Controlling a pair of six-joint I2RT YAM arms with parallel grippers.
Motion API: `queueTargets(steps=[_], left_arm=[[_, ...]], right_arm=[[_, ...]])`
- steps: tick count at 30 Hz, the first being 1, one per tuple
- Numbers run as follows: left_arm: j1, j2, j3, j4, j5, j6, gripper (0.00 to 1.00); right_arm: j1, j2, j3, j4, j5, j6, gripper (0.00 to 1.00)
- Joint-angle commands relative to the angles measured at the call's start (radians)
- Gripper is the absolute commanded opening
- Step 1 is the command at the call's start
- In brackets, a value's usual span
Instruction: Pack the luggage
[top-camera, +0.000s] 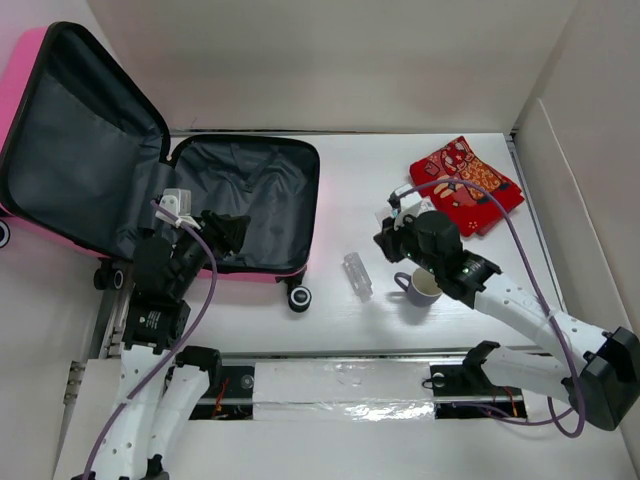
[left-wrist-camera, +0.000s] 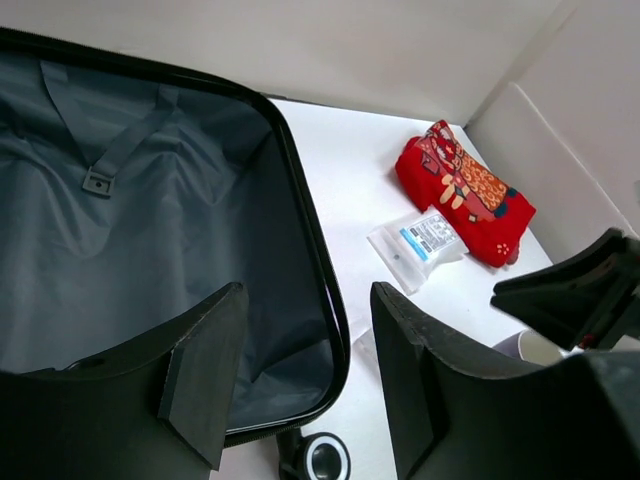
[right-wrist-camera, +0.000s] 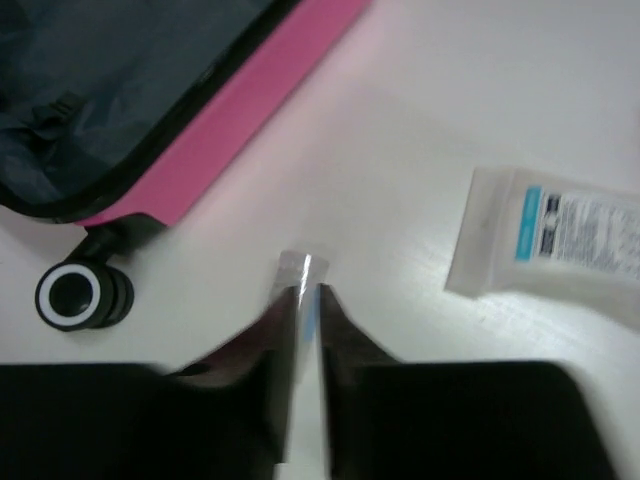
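Note:
Next, the right gripper moves down and to its left in the top view, and its near-shut fingers spread around the bottle's body (top-camera: 355, 271) (right-wrist-camera: 302, 268), which lies below it there.
The luggage (top-camera: 250, 190) is a pink hard-shell suitcase lying open at the left, lid raised, its dark grey lining (left-wrist-camera: 130, 250) bare. My left gripper (top-camera: 228, 228) hovers over the case's right front rim, open (left-wrist-camera: 306, 292), nothing between its fingers. My right gripper (top-camera: 388, 238) is above the table right of the case. Its jaws (right-wrist-camera: 308, 290) stand almost together with only a thin slit. A small clear bottle (top-camera: 357, 275) lies on the table apart from it. The bottle's end (right-wrist-camera: 300, 268) shows just past the fingertips.
A red patterned pouch (top-camera: 465, 183) lies at the back right, with a white sachet (right-wrist-camera: 560, 245) beside it. A lilac mug (top-camera: 420, 290) stands under my right forearm. A caster wheel (right-wrist-camera: 70, 295) sticks out at the case's near corner. White walls enclose the table.

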Motion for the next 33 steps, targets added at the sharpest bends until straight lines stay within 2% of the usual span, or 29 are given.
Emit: queueTargets(steps=[1, 2, 3, 4, 6, 10, 14, 17, 24, 33], left_arm=[[-0.003, -0.011, 0.028, 0.037, 0.001, 0.015, 0.49], [-0.003, 0.000, 0.033, 0.029, 0.013, 0.017, 0.49], [-0.003, 0.000, 0.031, 0.029, 0.024, 0.017, 0.49], [-0.003, 0.006, 0.028, 0.032, 0.032, 0.018, 0.49], [-0.003, 0.012, 0.027, 0.040, 0.043, 0.018, 0.49], [-0.003, 0.012, 0.024, 0.031, 0.037, 0.017, 0.53], [-0.003, -0.005, 0.021, 0.038, 0.018, 0.017, 0.53], [-0.003, -0.006, 0.019, 0.034, 0.024, 0.017, 0.53], [-0.003, -0.021, 0.018, 0.037, 0.033, 0.017, 0.54], [-0.003, -0.043, 0.018, 0.041, 0.035, 0.018, 0.56]], right_arm=[[0.018, -0.011, -0.005, -0.064, 0.017, 0.008, 0.37], [0.018, -0.003, 0.009, -0.068, 0.002, 0.001, 0.50], [0.033, 0.001, 0.009, -0.068, 0.002, 0.001, 0.50], [0.033, 0.009, 0.026, -0.072, -0.001, -0.008, 0.58], [0.047, 0.041, 0.044, -0.090, 0.010, -0.015, 0.62], [0.056, 0.112, 0.045, -0.068, 0.001, 0.007, 0.78], [0.076, 0.188, 0.063, -0.077, 0.023, 0.022, 0.87], [0.087, 0.248, 0.057, -0.022, 0.013, 0.024, 0.87], [0.116, 0.424, 0.140, -0.048, 0.013, 0.019, 0.84], [0.125, 0.599, 0.184, -0.046, 0.128, 0.048, 0.76]])
